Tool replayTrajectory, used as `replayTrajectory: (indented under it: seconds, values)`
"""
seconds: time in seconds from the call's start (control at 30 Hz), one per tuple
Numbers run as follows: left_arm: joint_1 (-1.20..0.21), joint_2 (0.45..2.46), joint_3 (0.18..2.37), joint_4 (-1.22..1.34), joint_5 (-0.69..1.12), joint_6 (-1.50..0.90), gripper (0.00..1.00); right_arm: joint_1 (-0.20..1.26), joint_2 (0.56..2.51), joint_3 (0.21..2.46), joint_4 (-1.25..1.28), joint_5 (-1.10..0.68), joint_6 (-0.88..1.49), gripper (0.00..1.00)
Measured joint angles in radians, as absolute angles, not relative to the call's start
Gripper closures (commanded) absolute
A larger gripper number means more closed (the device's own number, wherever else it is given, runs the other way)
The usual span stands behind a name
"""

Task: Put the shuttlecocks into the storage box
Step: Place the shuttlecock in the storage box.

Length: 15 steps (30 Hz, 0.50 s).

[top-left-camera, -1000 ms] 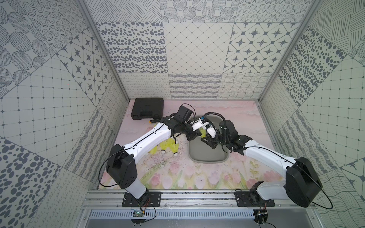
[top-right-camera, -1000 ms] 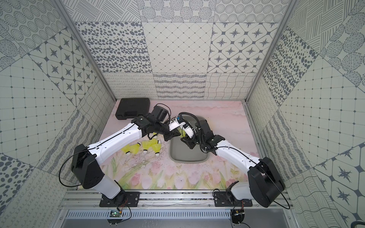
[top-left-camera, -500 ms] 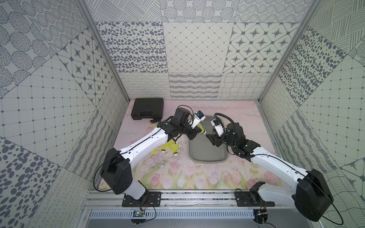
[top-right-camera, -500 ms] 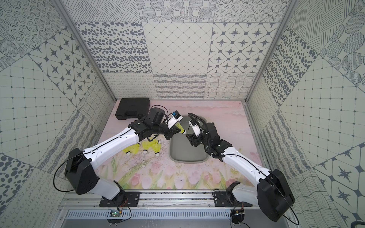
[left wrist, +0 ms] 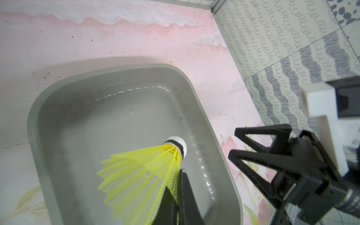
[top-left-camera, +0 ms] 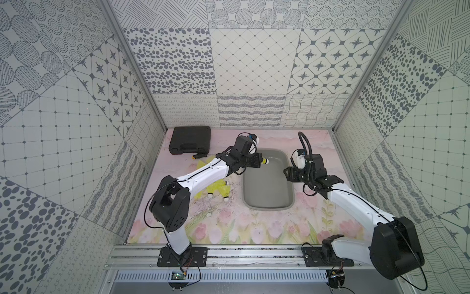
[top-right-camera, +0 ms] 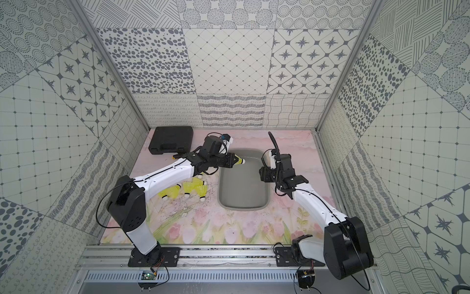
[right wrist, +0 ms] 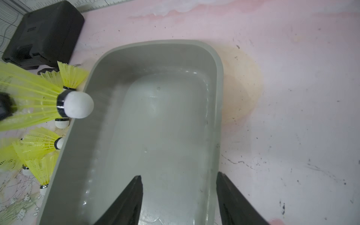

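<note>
The skirt goes down across the storage box (top-left-camera: 267, 207) in my left gripper next and gets released, since the bare far corner (top-left-camera: 276, 163) lies below my gripper, past the cork tip.
My left gripper (left wrist: 180, 171) is shut on the skirt of a neon yellow shuttlecock (left wrist: 140, 171), cork tip pointing away. In both top views it hangs over the far left corner of the grey storage box (top-left-camera: 267, 207), held shuttlecock (top-right-camera: 240, 161) level. Nothing lies inside the storage box (right wrist: 165, 116). My right gripper (right wrist: 178, 175) stands open and empty above the box's right rim, also seen as right gripper (top-left-camera: 288, 174). Several loose shuttlecocks (top-left-camera: 221, 189) lie on the mat just left of the box, partly under my left arm.
A black hard case (top-left-camera: 190, 139) sits at the back left corner. An orange-and-black screwdriver (top-left-camera: 199, 155) lies in front of it. The floral mat is walled in on three sides, and the right wall is close to my right arm.
My right gripper has opened and drawn back from the left gripper to the box's right side. The left gripper still holds the shuttlecock and has shifted toward the box's far left corner.
</note>
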State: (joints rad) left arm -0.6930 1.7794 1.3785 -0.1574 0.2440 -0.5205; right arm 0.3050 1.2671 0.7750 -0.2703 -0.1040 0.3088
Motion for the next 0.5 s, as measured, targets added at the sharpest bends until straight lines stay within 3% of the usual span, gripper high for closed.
replayTrajectory:
  seconds: [0.5]
  values:
    - [-0.694, 2.067, 1.562, -0.06, 0.283, -0.795, 1.0, 0.291, 1.371, 0.774, -0.317, -0.089, 0.373, 0.49]
